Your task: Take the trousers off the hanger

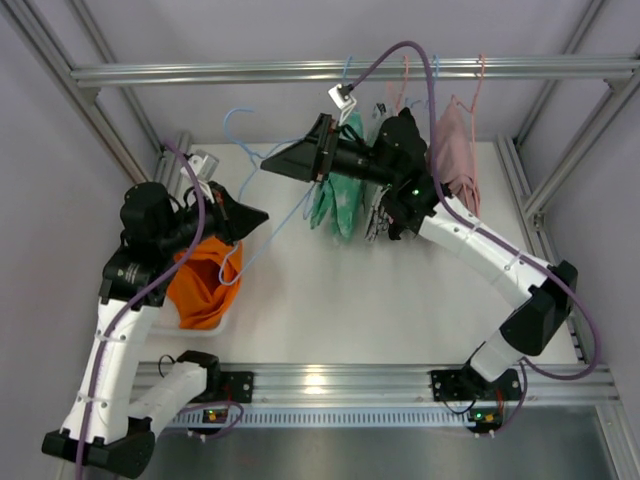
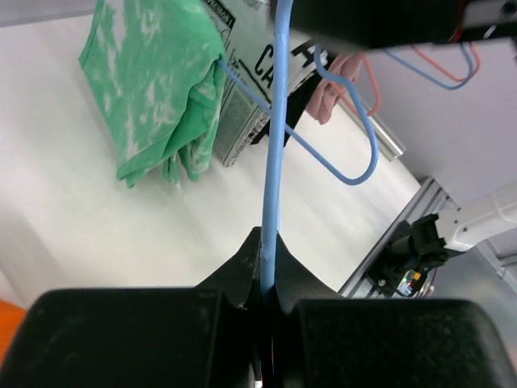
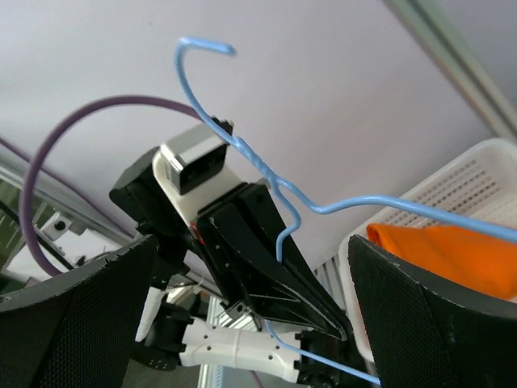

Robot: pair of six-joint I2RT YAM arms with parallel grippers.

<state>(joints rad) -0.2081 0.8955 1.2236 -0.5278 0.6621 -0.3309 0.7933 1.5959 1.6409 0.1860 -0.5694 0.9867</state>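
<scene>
My left gripper moves outward next, hooks the bare hanger over the metal bar's empty part point(image 1: 271, 73) and releases it, since the trousers point(image 1: 200, 285) already lie in the basket.
The orange trousers point(image 1: 200, 285) lie bunched in a white basket point(image 1: 228, 322) at the left, off the hanger; they also show in the right wrist view point(image 3: 452, 252). The light-blue wire hanger point(image 1: 226, 125) is bare and held in the air above the basket. My left gripper point(image 1: 255, 215) is shut on its wire point(image 2: 271, 242). My right gripper point(image 1: 272, 165) is open beside the hanger's neck point(image 3: 242, 153), touching nothing. The hanger's lower loop hangs over the trousers; I cannot tell whether it touches them.
A mint-green patterned garment point(image 1: 335, 205), a black-and-white printed one point(image 1: 380, 215) and a pale pink one point(image 1: 455, 160) hang from the metal rail point(image 1: 250, 71) at the back. Pink and blue hanger hooks sit on that rail. Frame posts stand at both sides.
</scene>
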